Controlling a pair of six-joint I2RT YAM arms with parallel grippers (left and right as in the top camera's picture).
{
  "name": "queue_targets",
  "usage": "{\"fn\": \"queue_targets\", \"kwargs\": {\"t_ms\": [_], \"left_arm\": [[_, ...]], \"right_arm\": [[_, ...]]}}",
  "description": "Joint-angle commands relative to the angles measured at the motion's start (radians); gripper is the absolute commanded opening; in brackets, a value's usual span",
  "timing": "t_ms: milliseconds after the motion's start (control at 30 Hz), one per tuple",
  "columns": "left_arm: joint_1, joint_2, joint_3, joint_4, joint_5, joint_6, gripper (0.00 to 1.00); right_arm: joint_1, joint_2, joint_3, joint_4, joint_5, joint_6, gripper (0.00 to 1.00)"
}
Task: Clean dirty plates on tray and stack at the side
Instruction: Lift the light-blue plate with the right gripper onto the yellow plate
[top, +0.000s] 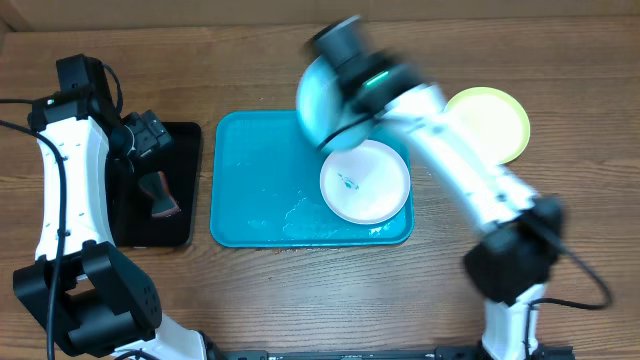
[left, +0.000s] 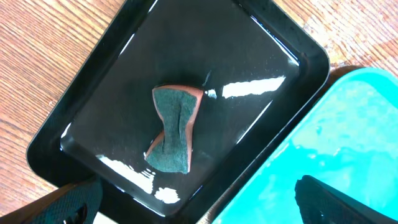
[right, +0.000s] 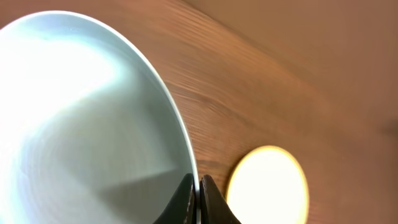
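My right gripper should swing to the right in the overhead view and lower its plate onto the yellow-green plate (top: 495, 120) (right: 268, 188), because that one already lies beside the tray.
My right gripper (top: 345, 118) is shut on the rim of the light blue plate (top: 318, 98) and holds it tilted above the back of the turquoise tray (top: 250, 200); the right wrist view shows the fingers (right: 198, 190) pinching the rim of that plate (right: 81, 124). The white plate (top: 366, 182), with a small green smudge, lies on the tray's right part. The yellow-green plate (top: 495, 120) lies on the table right of the tray and shows in the right wrist view (right: 267, 186). My left gripper (left: 193, 202) is open and empty over the black tray's corner.
A narrow black tray (top: 185, 190) lies left of the turquoise tray and holds a green-topped sponge (left: 171, 127). Water pools on the turquoise tray's front (top: 300, 215). The right arm reaches across the table's right side.
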Motion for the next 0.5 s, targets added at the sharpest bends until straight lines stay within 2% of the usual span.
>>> {"fn": "queue_targets", "kwargs": {"t_ms": [0, 100, 233, 467], "left_arm": [[0.007, -0.006, 0.009, -0.004, 0.006, 0.001, 1.00], [0.007, -0.006, 0.009, -0.002, 0.006, 0.000, 1.00], [0.007, -0.006, 0.009, 0.005, 0.016, 0.000, 1.00], [0.005, -0.006, 0.009, 0.008, 0.039, 0.001, 1.00]], "right_arm": [[-0.275, -0.107, 0.057, -0.070, -0.377, 0.127, 0.04], [-0.473, -0.101, 0.026, -0.108, -0.514, 0.127, 0.04], [-0.678, -0.077, -0.063, -0.068, -0.619, 0.127, 0.04], [-0.837, -0.026, -0.262, 0.048, -0.700, 0.128, 0.04]]}}
